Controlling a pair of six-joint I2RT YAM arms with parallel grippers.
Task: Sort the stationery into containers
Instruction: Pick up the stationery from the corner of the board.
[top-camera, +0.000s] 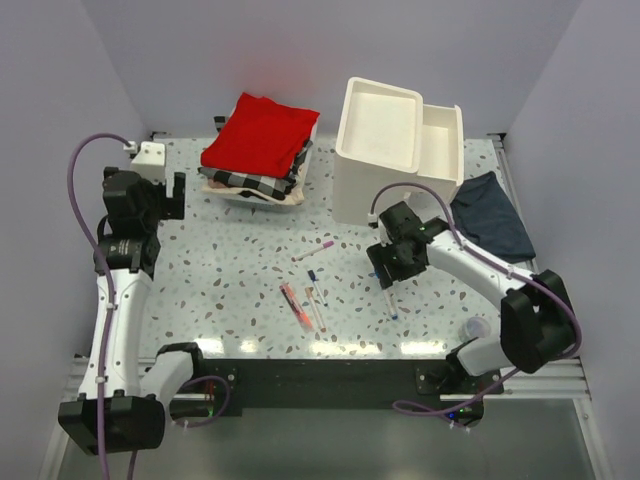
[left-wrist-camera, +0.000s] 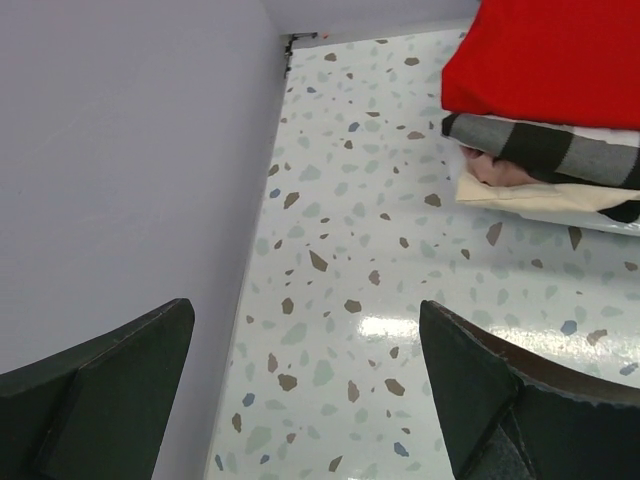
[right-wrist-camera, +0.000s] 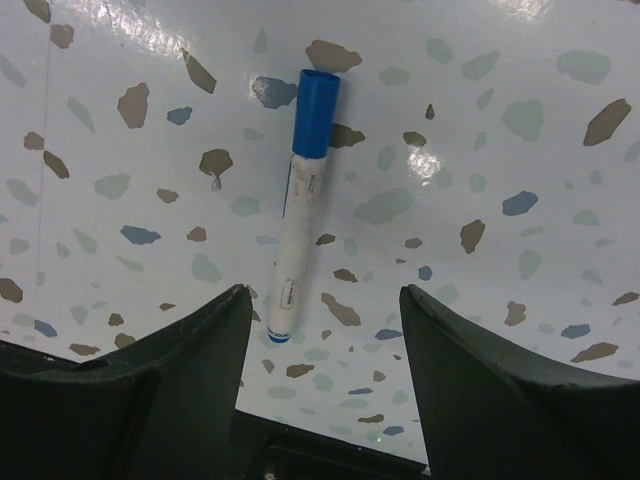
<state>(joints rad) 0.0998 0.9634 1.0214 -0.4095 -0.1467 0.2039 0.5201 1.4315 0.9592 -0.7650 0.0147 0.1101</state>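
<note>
The right gripper will next go down with a small turn to the slightly crooked white pen, then close on the pen's white body.
A white pen with a blue cap (right-wrist-camera: 300, 200) lies flat on the speckled table. Its capless end sits between the fingers of my right gripper (right-wrist-camera: 322, 292), close to the left finger, and the jaws stand open above it without gripping. From above, that gripper (top-camera: 388, 275) hovers over the same pen (top-camera: 391, 302). More stationery lies mid-table: a pink-capped pen (top-camera: 314, 250), a small blue-capped pen (top-camera: 312, 275), an orange-red marker (top-camera: 296, 306) and a thin pen (top-camera: 316, 308). The white drawer unit (top-camera: 350, 185) stands at the back with drawers pulled out. My left gripper (left-wrist-camera: 305, 305) is open and holds nothing.
A stack of red and checked folded cloths (top-camera: 258, 145) sits at the back left, also in the left wrist view (left-wrist-camera: 545, 95). A dark blue-grey cloth (top-camera: 492, 218) lies right of the unit. A translucent cup (top-camera: 478, 327) stands near the right arm. The left wall (left-wrist-camera: 120, 170) is close to my left gripper.
</note>
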